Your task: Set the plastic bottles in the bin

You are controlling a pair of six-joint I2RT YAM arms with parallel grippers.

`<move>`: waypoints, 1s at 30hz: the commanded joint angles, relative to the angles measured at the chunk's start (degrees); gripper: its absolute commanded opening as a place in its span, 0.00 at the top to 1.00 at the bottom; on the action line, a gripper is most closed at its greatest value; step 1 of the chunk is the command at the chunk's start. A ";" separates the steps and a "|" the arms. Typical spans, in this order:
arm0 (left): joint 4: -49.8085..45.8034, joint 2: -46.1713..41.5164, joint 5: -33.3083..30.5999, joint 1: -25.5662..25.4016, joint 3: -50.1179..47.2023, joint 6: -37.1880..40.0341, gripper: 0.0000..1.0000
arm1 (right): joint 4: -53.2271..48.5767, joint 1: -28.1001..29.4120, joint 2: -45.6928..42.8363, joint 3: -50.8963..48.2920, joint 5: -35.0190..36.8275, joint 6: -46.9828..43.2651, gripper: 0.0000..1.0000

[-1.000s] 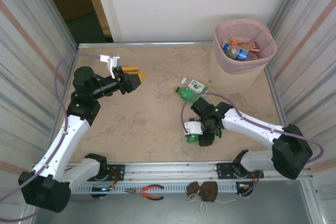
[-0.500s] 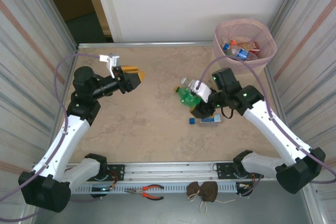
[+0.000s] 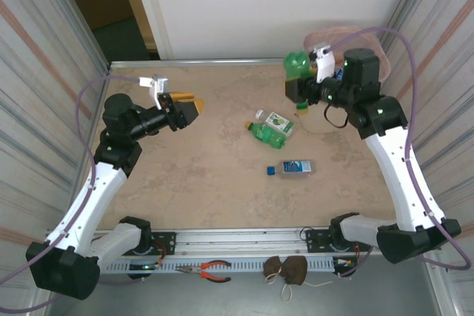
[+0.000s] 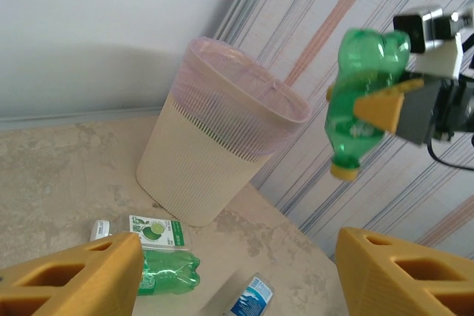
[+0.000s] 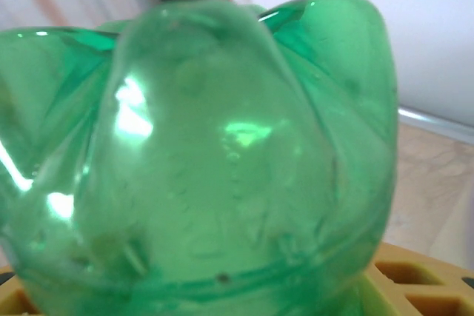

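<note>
The green bottle (image 3: 298, 63) still hangs beside the pale pink bin, so the robot's right gripper will move outward and over the bin, then go down to release the bottle.
My right gripper (image 3: 300, 85) is shut on a green plastic bottle (image 3: 298, 63) and holds it high in the air, yellow cap down, just left of the pale pink bin (image 3: 326, 35). From the left wrist, that bottle (image 4: 363, 101) hangs to the right of the bin (image 4: 222, 153). Its green base (image 5: 215, 168) crowds the right wrist view. Three bottles lie on the table: a green one (image 3: 265, 134), a clear one with a lime label (image 3: 275, 119) and a clear one with a blue label (image 3: 295, 167). My left gripper (image 3: 189, 109) is open and empty at the far left.
Striped walls close in both sides of the table, and a metal rail (image 3: 222, 238) runs along its near edge. Red-handled pliers (image 3: 209, 270) and a brown pouch (image 3: 285, 270) lie in front of the rail. Bare tabletop stretches between the left gripper and the lying bottles.
My right arm has lifted the green bottle from the table's near middle and carried it up and back to beside the bin. The left arm has not moved.
</note>
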 commanded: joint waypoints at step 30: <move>-0.27 4.85 1.47 0.52 4.78 -0.62 0.31 | 22.52 -23.06 28.97 11.59 7.64 -40.13 0.50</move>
